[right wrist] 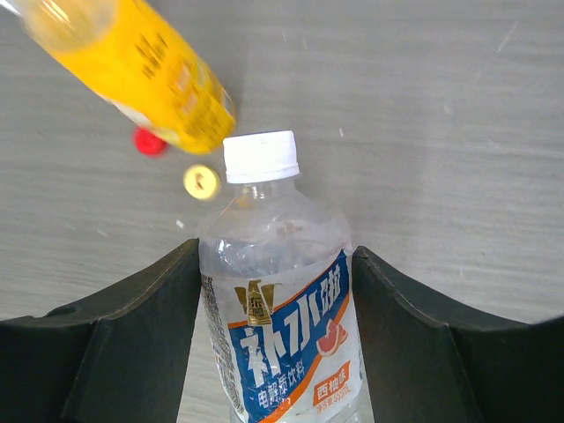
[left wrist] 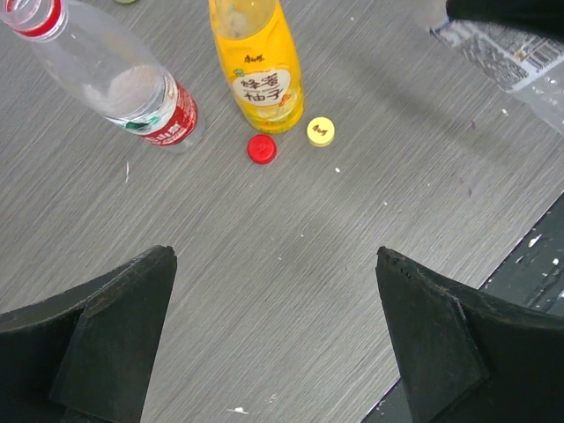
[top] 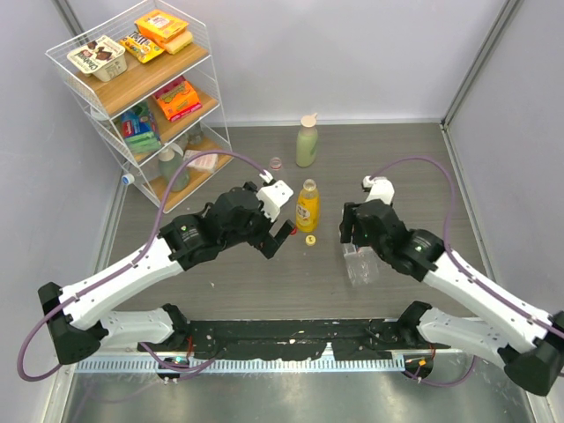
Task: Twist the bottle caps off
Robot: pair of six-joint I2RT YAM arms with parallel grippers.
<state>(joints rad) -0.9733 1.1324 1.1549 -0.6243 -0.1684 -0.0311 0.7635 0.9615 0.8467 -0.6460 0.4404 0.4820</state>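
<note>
Next, my left gripper will swing to the right in the top view and turn onto the held bottle's lower body, which the right gripper's fingers leave uncovered.
A red cap (left wrist: 261,149) and a yellow cap (left wrist: 321,131) lie loose on the grey table beside an upright yellow juice bottle (left wrist: 260,70) with an open neck. A clear red-labelled bottle (left wrist: 132,88) stands upright at the left, also uncapped. My left gripper (left wrist: 273,253) hangs open above bare table, short of both caps. My right gripper (right wrist: 275,249) is shut on a clear bottle with a blue-and-white label (right wrist: 282,344), which still wears its white cap (right wrist: 260,156). From above, the yellow bottle (top: 307,204) stands between the left gripper (top: 284,231) and the held bottle (top: 359,263).
A pale green bottle with a beige cap (top: 307,141) stands at the back. The open neck of the clear red-labelled bottle shows left of it. A white wire shelf (top: 132,84) with snacks fills the back left corner. A dark rail (top: 291,335) runs along the near edge.
</note>
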